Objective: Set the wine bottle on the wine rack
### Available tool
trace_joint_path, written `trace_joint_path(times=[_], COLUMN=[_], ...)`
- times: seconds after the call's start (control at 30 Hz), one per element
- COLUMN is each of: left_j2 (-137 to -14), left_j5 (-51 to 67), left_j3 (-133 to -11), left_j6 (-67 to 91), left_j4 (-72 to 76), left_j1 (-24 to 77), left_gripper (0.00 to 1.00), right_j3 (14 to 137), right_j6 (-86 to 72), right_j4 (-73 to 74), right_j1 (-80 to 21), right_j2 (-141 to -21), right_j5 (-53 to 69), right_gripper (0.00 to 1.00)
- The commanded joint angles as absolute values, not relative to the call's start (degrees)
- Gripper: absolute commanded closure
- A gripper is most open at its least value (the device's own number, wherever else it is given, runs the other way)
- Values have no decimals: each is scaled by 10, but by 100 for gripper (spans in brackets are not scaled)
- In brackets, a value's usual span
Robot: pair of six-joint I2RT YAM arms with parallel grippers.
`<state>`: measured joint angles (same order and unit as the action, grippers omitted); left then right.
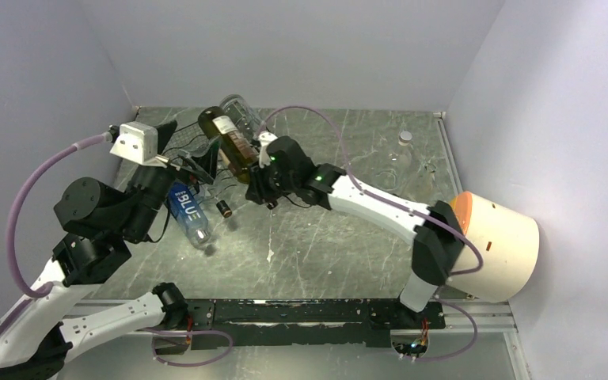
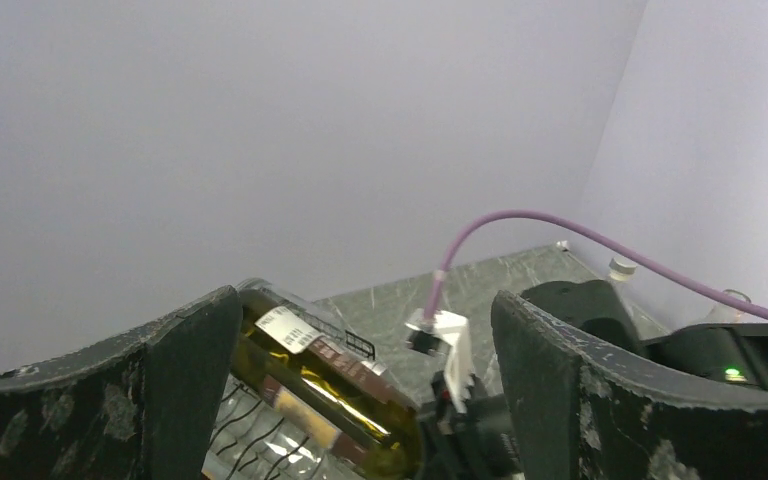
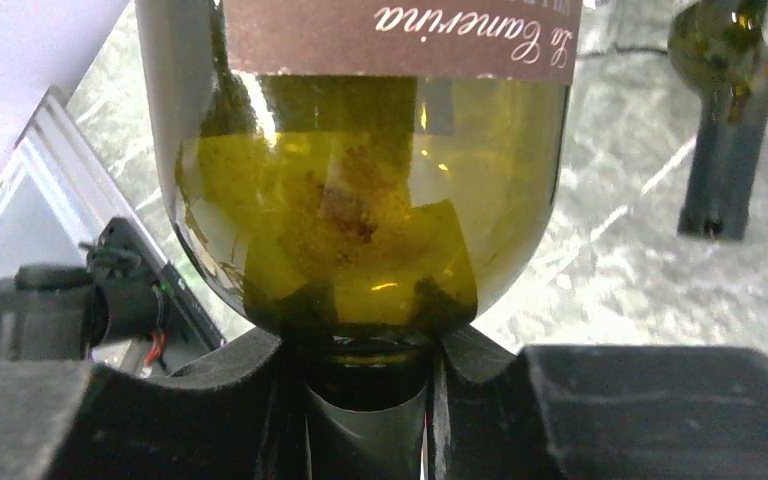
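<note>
The tilted body of the wine bottle (image 1: 233,144) still hangs above the bare rack wires, so next my right gripper should move down and outward and release the bottle onto the wires below.
The wine bottle (image 1: 233,144) is olive-green glass with a brown label. It hangs tilted over the black wire wine rack (image 1: 180,149) at the back left, base up and away. My right gripper (image 1: 264,188) is shut on its neck; in the right wrist view the fingers (image 3: 240,400) clamp the neck (image 3: 368,385) below the shoulder (image 3: 360,250). My left gripper (image 1: 184,166) is open and empty by the rack. In the left wrist view its fingers (image 2: 185,370) stand wide apart, with the bottle (image 2: 330,385) and rack wires (image 2: 250,432) beyond them.
A blue-labelled plastic bottle (image 1: 188,208) lies at the rack's front. A clear bottle (image 1: 241,111) lies at the rack's back. A second dark bottle neck (image 3: 717,170) shows in the right wrist view. A clear bottle (image 1: 403,152) stands at the back right. A cream cylinder (image 1: 500,241) is at the right.
</note>
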<state>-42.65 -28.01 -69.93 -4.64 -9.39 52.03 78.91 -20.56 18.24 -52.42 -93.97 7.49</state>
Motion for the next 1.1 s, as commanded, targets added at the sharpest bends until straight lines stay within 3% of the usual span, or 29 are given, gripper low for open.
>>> trace_joint_path(times=[0.0,0.7,1.07], left_j2=[-421,-412,-423], left_j5=[-303,-300,-293], left_j3=[-695,-686,-690], left_j6=[-42,-23,-19], left_j4=[-120,-151,-158], left_j1=[523,523,522], left_gripper=[2,2,2], right_j3=[891,1187,1236], right_j6=[-189,-135,-125], right_j4=[121,318,363], right_j1=[-530,-527,-518], right_j2=[-1000,-1250,-1291], right_j5=[36,-44,-37], right_gripper=[100,97,86])
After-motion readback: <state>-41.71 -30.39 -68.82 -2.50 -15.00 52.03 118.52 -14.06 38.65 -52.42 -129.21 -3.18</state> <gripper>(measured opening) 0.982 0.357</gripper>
